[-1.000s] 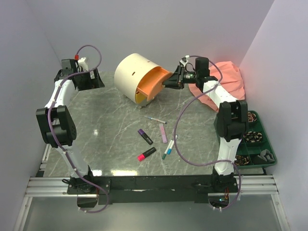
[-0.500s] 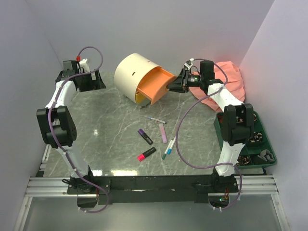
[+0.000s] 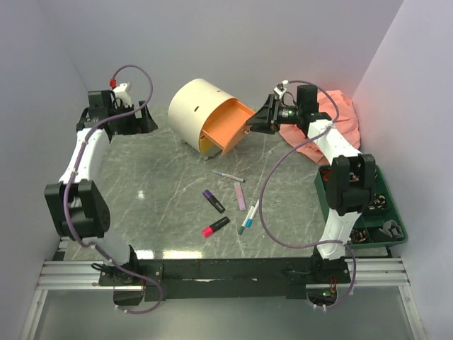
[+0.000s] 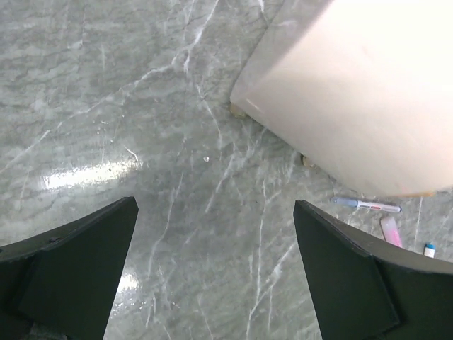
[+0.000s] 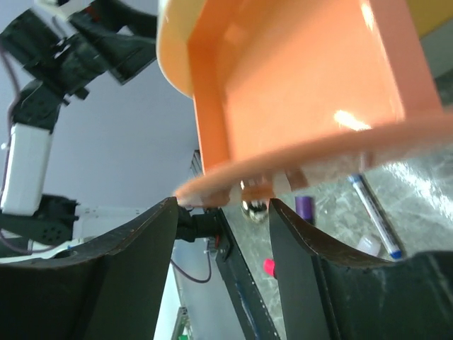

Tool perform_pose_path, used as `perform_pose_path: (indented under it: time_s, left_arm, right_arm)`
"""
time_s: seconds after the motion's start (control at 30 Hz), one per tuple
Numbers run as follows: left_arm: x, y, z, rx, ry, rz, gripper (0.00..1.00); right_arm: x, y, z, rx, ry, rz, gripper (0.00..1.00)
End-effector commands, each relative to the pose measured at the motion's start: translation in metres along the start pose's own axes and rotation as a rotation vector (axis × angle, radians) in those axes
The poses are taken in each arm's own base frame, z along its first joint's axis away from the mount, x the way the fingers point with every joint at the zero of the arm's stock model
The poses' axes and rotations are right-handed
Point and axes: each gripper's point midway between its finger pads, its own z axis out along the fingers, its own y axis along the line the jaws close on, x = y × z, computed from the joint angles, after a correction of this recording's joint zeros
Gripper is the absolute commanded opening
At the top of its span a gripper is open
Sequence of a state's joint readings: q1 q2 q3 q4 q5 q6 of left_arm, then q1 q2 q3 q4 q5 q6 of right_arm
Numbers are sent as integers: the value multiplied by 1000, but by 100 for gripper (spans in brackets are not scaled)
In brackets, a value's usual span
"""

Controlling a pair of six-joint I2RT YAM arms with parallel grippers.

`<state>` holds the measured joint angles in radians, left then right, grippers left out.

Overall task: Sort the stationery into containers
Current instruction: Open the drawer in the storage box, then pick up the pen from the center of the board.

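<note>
The robot will bring its left gripper back, toward the right in the top view, and down onto the purple highlighter's black body (image 3: 214,202), since the orange drawer is open.
The cream drum cabinet (image 3: 198,110) lies on its side at the back, with its peach-orange drawer (image 3: 228,125) pulled out and the yellow drawer (image 3: 205,144) under it. My right gripper (image 3: 259,122) is open at the orange drawer's front. In the right wrist view the drawer's small knob (image 5: 253,207) sits between the spread jaws, ungripped. On the table lie a thin white pen (image 3: 228,176), a lilac marker (image 3: 241,195), a purple highlighter (image 3: 213,200), a pink-black highlighter (image 3: 216,227) and a blue-capped highlighter (image 3: 248,219). My left gripper (image 3: 139,120) is open and empty, left of the cabinet (image 4: 354,92).
A pink cloth (image 3: 333,117) lies bunched at the back right behind my right arm. A dark green compartment tray (image 3: 396,212) stands at the right edge. Grey walls close in at the back and both sides.
The orange drawer has come further out of the cabinet as my right gripper drew back to the right. My left arm's elbow has swung down and to the left.
</note>
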<state>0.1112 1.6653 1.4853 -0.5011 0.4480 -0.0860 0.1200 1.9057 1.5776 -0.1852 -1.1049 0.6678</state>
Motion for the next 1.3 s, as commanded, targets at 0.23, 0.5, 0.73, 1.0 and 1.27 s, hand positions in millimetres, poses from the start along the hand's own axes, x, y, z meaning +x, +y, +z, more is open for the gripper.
perform_pose_path:
  time_s: [0.23, 0.5, 0.73, 1.0, 1.27]
  left_arm:
    - [72, -108, -60, 212, 45, 493, 99]
    - [151, -169, -76, 423, 241, 736, 96]
    - [180, -170, -80, 577, 245, 1260, 97]
    - [196, -194, -54, 903, 124, 1677, 96]
    - [217, -217, -13, 1054, 297, 1716, 80]
  right_arm:
    - [66, 14, -67, 144, -29, -141, 64]
    - [68, -12, -118, 459, -173, -462, 62]
    - [72, 18, -134, 363, -225, -625, 61]
    - [97, 10, -157, 472, -221, -707, 62]
    - [118, 10, -160, 424, -205, -669, 59]
